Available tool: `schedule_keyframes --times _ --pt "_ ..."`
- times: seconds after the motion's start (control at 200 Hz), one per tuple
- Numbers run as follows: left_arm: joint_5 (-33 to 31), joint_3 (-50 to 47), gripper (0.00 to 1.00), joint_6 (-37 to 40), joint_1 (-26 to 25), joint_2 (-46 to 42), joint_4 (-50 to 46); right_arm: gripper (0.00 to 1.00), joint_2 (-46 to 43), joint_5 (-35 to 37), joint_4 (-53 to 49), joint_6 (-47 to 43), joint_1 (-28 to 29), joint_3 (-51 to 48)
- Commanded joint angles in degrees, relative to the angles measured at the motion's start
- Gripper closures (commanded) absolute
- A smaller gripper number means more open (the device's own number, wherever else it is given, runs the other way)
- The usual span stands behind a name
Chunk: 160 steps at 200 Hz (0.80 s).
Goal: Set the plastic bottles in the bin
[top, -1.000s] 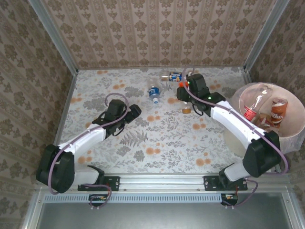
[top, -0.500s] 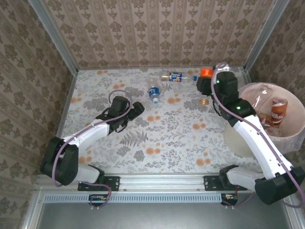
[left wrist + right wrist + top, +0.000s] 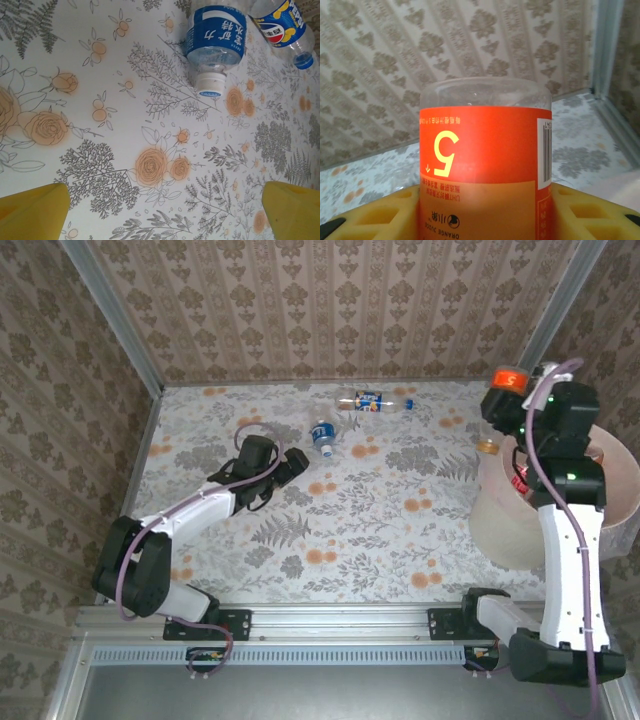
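Note:
My right gripper shifts past the bin's rim next, toward the nearer side of the bin, then releases the orange-labelled bottle.
My right gripper (image 3: 507, 402) is shut on an orange-labelled plastic bottle (image 3: 510, 378), held base up above the left rim of the bin (image 3: 493, 525). In the right wrist view the bottle (image 3: 485, 160) stands between the yellow fingers (image 3: 375, 215). A red-labelled bottle (image 3: 520, 480) lies inside the bin. Two bottles lie on the table: a blue-labelled one with a white cap (image 3: 322, 434) (image 3: 216, 37) and a Pepsi one with a blue cap (image 3: 372, 401) (image 3: 281, 25). My left gripper (image 3: 287, 468) (image 3: 165, 220) is open, low over the table, a little short of the blue-labelled bottle.
Wallpapered walls with metal corner posts close the table at the back and both sides. The bin sits at the table's right edge, partly hidden by my right arm. A floral cloth (image 3: 360, 520) covers the table.
My right arm has swung from the back middle of the table to the right, lifting the orange bottle to the bin's rim. The left gripper has crept slightly toward the blue-labelled bottle.

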Motion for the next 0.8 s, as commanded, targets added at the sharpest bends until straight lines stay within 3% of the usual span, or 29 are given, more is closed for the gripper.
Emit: schedule_keyframes --times 0.0,0.2,0.545,0.605,0.69,0.795 --pt "1.4 2.6 0.0 -0.5 -0.4 1.3 -0.2 0.58 -0.2 -6.2 -9.1 -1.6 -6.1 3.2" --pt "2.4 4.2 0.0 0.1 -0.5 2.7 -0.6 0.56 -0.3 -5.9 -11.9 -4.3 -12.5 3.9" --pt "3.4 5.8 0.0 0.6 -0.5 4.1 -1.1 0.49 -0.7 -3.6 -2.7 -15.6 -16.2 -2.7" --pt "3.5 5.9 0.0 0.5 -0.5 4.4 -0.9 0.44 -1.5 -5.1 -3.0 -16.5 -16.2 -4.4" --pt "3.6 6.2 0.0 0.3 -0.5 4.9 -0.8 0.25 -3.7 -7.2 -2.7 -16.5 -16.2 -6.7" --pt "3.8 6.8 0.0 0.3 -0.7 5.6 -0.8 0.1 -5.1 -4.3 -2.5 -15.0 -16.1 -7.3"
